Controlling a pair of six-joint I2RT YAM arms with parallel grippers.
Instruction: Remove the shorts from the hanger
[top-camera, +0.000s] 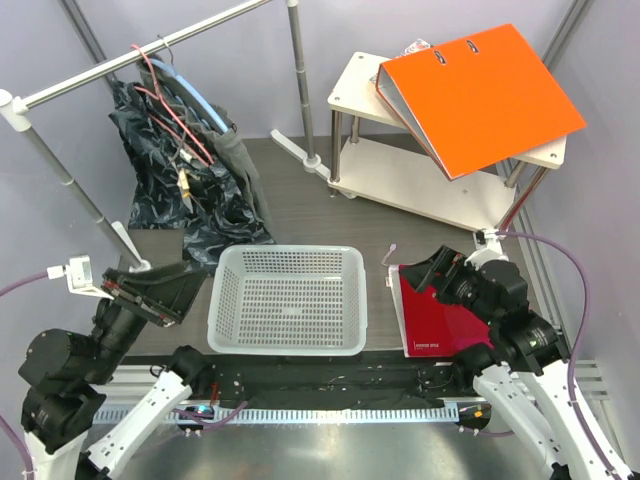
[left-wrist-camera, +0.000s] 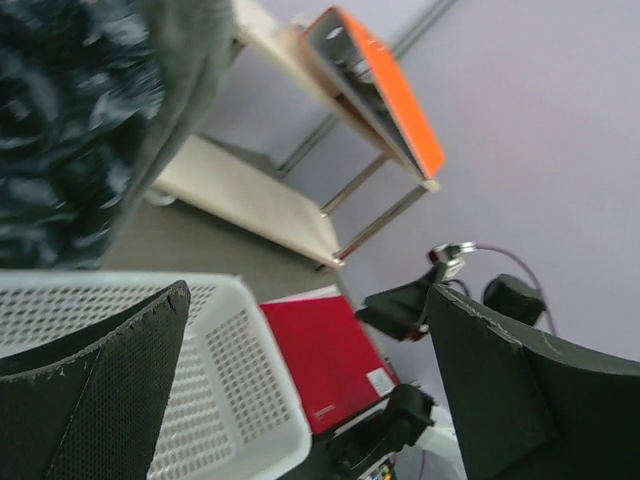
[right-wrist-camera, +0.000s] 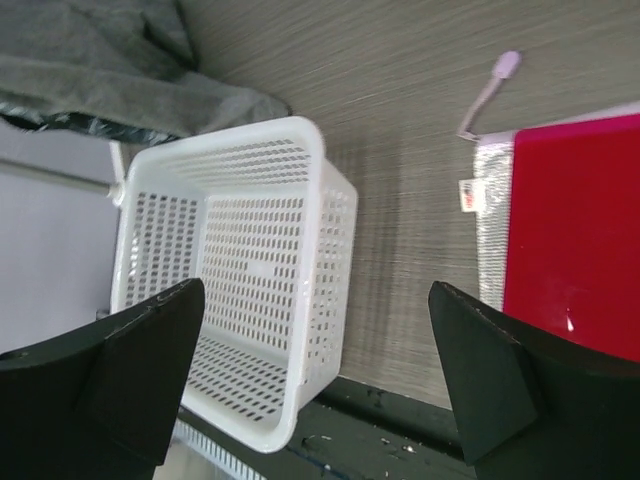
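Observation:
I should next swing my right gripper outward, past the basket, and close it on the grey cloth at that hanger end (top-camera: 232, 141), because the blue hanger's end sits in the cloth.
Dark patterned shorts (top-camera: 165, 170) hang from a hanger (top-camera: 178, 95) on the metal rail (top-camera: 150, 50) at the back left, with grey cloth (top-camera: 235, 165) beside them. The shorts also show blurred at the top left of the left wrist view (left-wrist-camera: 60, 120) and as a dark strip along the grey cloth in the right wrist view (right-wrist-camera: 110, 70). My left gripper (top-camera: 150, 290) is open and empty, raised at the near left, beside the basket. My right gripper (top-camera: 430, 270) is open and empty at the near right, over the red folder.
A white perforated basket (top-camera: 288, 255) sits in the near middle of the table. A red folder (top-camera: 440, 320) lies to its right. A small white shelf table (top-camera: 450, 170) at the back right carries an orange binder (top-camera: 480, 90). The rail's posts (top-camera: 298, 80) stand at the back.

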